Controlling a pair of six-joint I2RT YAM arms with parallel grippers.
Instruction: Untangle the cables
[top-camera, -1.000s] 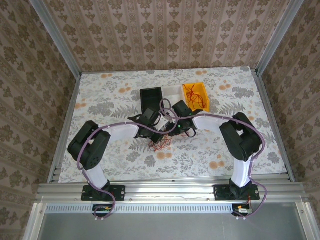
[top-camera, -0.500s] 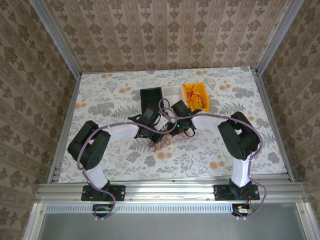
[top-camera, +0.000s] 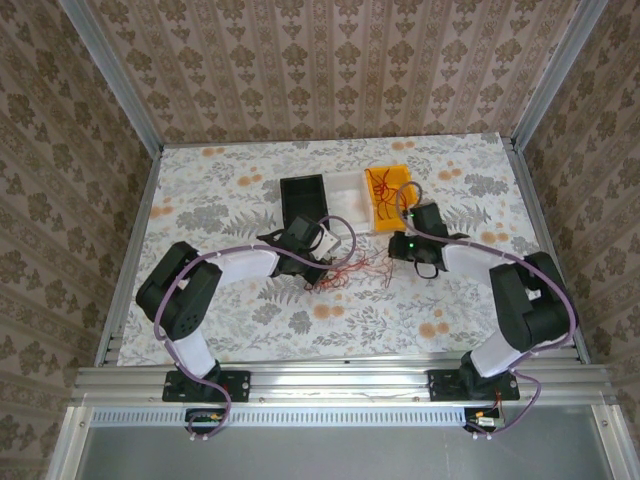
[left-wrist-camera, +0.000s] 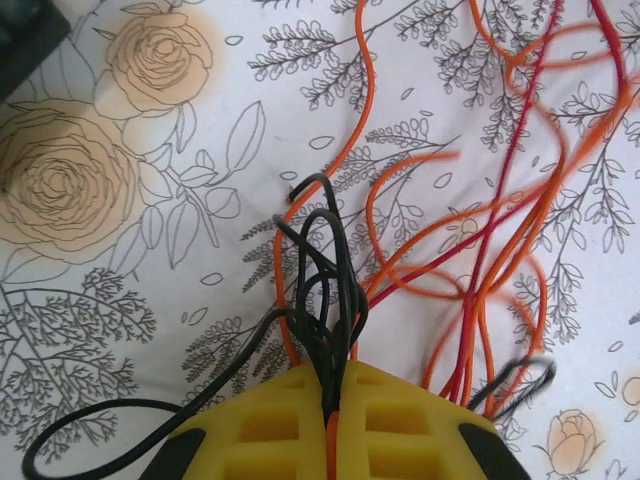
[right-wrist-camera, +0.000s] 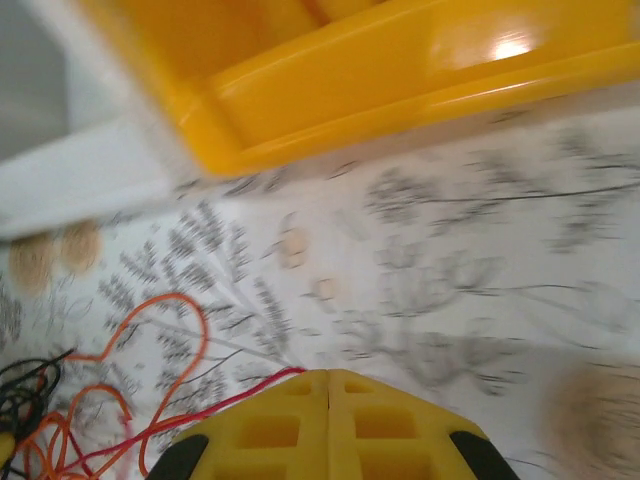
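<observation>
The red wire in my right gripper will slip out next as I pull away from the tangle, toward the open table past the yellow bin, since it still crosses orange loops.
The cables (top-camera: 338, 272) are a loose tangle of thin red and orange wires with some black strands, lying on the flowered table between the two arms. My left gripper (top-camera: 320, 262) sits at the tangle's left edge. In the left wrist view its yellow fingers (left-wrist-camera: 400, 420) are shut on a bunch of black strands (left-wrist-camera: 322, 270) and one orange wire, and more red and orange loops (left-wrist-camera: 500, 220) spread to the right. My right gripper (top-camera: 396, 252) is to the right of the tangle. It (right-wrist-camera: 328, 376) is shut on a red wire (right-wrist-camera: 230, 395) that trails off left toward the tangle.
A yellow bin (top-camera: 405, 180) holding more red wires stands just behind the right gripper, its wall (right-wrist-camera: 400, 85) close in the right wrist view. A white bin (top-camera: 348, 184) and a black bin (top-camera: 303, 198) stand beside it. Purple cables run along both arms.
The right gripper has shut on a red wire and swung right, away from the tangle, drawing a strand out with it. The left gripper has stayed shut in place.
</observation>
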